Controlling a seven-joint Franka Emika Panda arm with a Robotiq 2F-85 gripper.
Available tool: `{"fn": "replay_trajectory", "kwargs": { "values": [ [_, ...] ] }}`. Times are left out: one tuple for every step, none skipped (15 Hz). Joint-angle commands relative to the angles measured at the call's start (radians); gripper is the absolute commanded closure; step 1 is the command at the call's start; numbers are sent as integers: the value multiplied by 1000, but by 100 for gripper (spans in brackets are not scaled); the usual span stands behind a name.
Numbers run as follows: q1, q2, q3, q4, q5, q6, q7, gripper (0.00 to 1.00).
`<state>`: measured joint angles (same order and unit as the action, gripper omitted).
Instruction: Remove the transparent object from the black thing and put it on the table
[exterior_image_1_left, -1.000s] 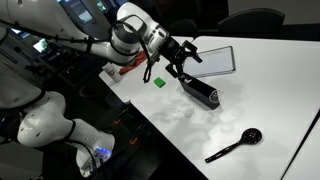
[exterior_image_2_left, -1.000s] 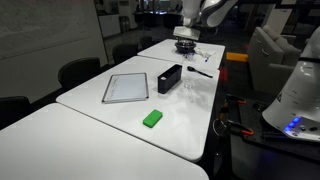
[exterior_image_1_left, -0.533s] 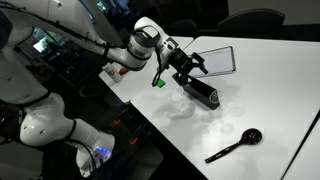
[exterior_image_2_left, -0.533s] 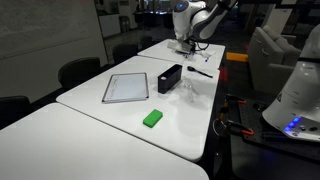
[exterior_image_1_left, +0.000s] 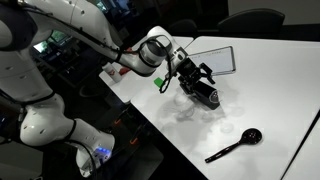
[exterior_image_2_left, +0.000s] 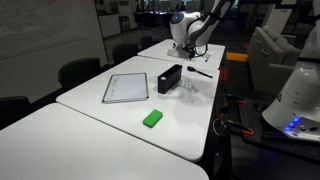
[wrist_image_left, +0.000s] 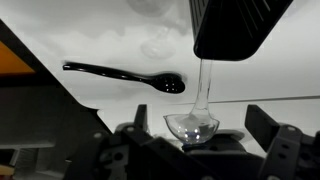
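My gripper is going to lower toward the box end next and close on the transparent object's stem.
The black thing is a long, low box on the white table (exterior_image_1_left: 260, 90). It shows in both exterior views (exterior_image_1_left: 207, 97) (exterior_image_2_left: 170, 78) and at the top of the wrist view (wrist_image_left: 235, 25). The transparent object (wrist_image_left: 203, 85) is a clear piece with a slim stem that widens into a small bowl. It reaches from the box edge toward my gripper. My gripper (wrist_image_left: 195, 135) is open, with one finger on each side of the bowl end, not touching it. In the exterior views my gripper (exterior_image_1_left: 198, 76) (exterior_image_2_left: 183, 45) hangs just above one end of the box.
A black round-headed spoon (exterior_image_1_left: 235, 145) (exterior_image_2_left: 200, 71) (wrist_image_left: 120, 74) lies on the table beyond the box. A green block (exterior_image_1_left: 160, 84) (exterior_image_2_left: 152, 118) and a grey-framed white board (exterior_image_1_left: 215, 60) (exterior_image_2_left: 126, 87) lie nearby. The table edge (exterior_image_1_left: 150, 115) runs close to the arm.
My arm has swung toward the black box and come down. The gripper now hangs right over the box's end. Nothing on the table has moved.
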<state>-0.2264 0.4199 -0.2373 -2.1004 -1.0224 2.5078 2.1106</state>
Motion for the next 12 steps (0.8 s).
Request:
{"fn": "replay_trajectory", "kwargs": {
  "values": [
    [24, 57, -24, 56, 22, -16, 23, 1],
    [26, 71, -27, 65, 25, -17, 24, 4],
    [27, 83, -28, 75, 29, -17, 22, 14],
    [28, 91, -30, 83, 34, -17, 23, 29],
    [30, 101, -33, 90, 39, -17, 23, 37],
    [32, 109, -35, 97, 43, -17, 23, 44],
    [34, 115, -36, 103, 46, -16, 23, 53],
    [36, 120, -38, 107, 49, -17, 23, 60],
    [39, 125, -40, 111, 50, -17, 23, 68],
    [43, 128, -42, 114, 50, -16, 23, 75],
    [46, 128, -44, 115, 48, -16, 25, 84],
    [50, 127, -45, 116, 45, -16, 27, 90]
  ]
}}
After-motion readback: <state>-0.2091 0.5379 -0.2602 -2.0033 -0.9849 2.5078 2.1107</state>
